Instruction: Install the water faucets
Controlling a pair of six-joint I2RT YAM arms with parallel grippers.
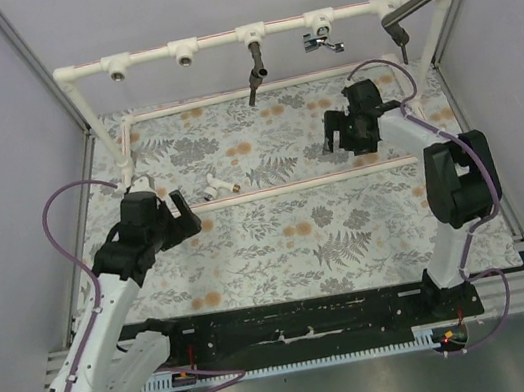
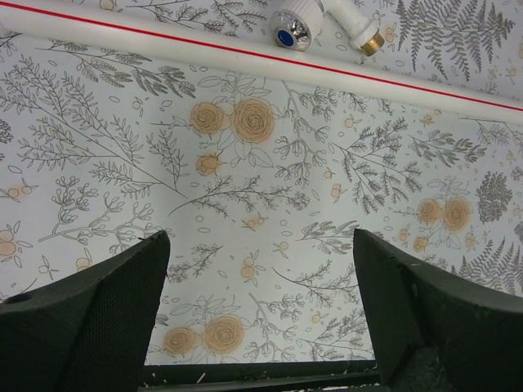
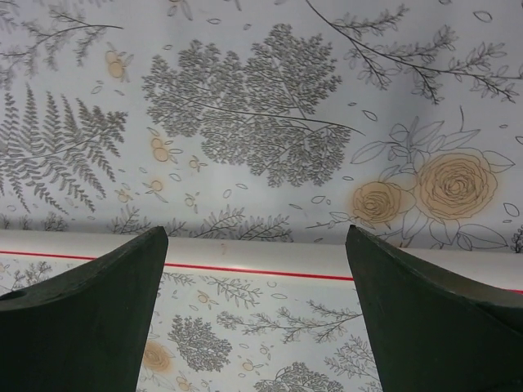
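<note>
My left gripper should next move outward over the near pipe, then go down to close on the white faucet's round knob (image 1: 209,194), which is outward beyond that pipe.
A white plastic faucet (image 1: 220,185) with a round knob lies on the floral mat, just beyond the near pipe of the frame. In the left wrist view it (image 2: 296,26) shows at the top edge, with a blue-centred knob and a brass threaded end. A chrome lever faucet (image 1: 322,41) sits in a tee of the raised back pipe (image 1: 215,42). My left gripper (image 1: 189,216) (image 2: 261,245) is open and empty, a little short of the white faucet. My right gripper (image 1: 346,141) (image 3: 255,237) is open and empty above the near pipe (image 3: 253,257), below the chrome faucet.
A dark faucet (image 1: 257,70) hangs from the middle tee. A dark long-handled fitting (image 1: 412,7) sits at the right end of the frame. Two tees at the left (image 1: 119,74) (image 1: 185,57) show bare openings. Grey walls and metal posts close in both sides.
</note>
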